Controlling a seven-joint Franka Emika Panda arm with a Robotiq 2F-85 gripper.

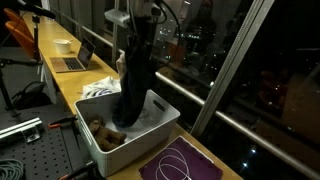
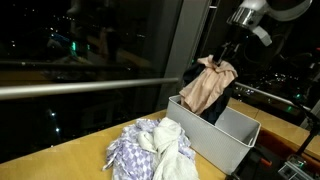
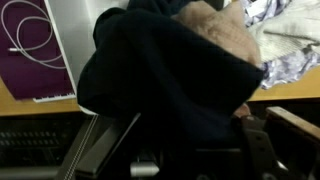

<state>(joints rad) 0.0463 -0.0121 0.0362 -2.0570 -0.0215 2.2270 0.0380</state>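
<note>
The robot will next lift the bundle in its gripper, then move it past the bin's rim over the white and checked clothes point(image 1: 101, 88) point(image 3: 286, 37).
My gripper point(image 2: 227, 54) is shut on a bundle of clothing and holds it up over a white bin point(image 1: 166, 109). The bundle is a dark garment point(image 1: 133, 75) with a tan garment point(image 2: 208, 88) against it. It hangs down into the bin's mouth in both exterior views. In the wrist view the dark garment point(image 3: 170, 80) fills most of the picture and hides the fingers, with the tan cloth point(image 3: 215, 22) at the top. A brown stuffed toy point(image 1: 106, 131) lies in the bin.
A pile of white and checked clothes point(image 2: 155, 150) lies on the wooden counter beside the bin point(image 2: 228, 142). A purple mat point(image 1: 180, 162) with a white cable lies on the other side. A laptop point(image 1: 74, 61) and a bowl point(image 1: 63, 45) stand farther along. Dark windows run along the counter.
</note>
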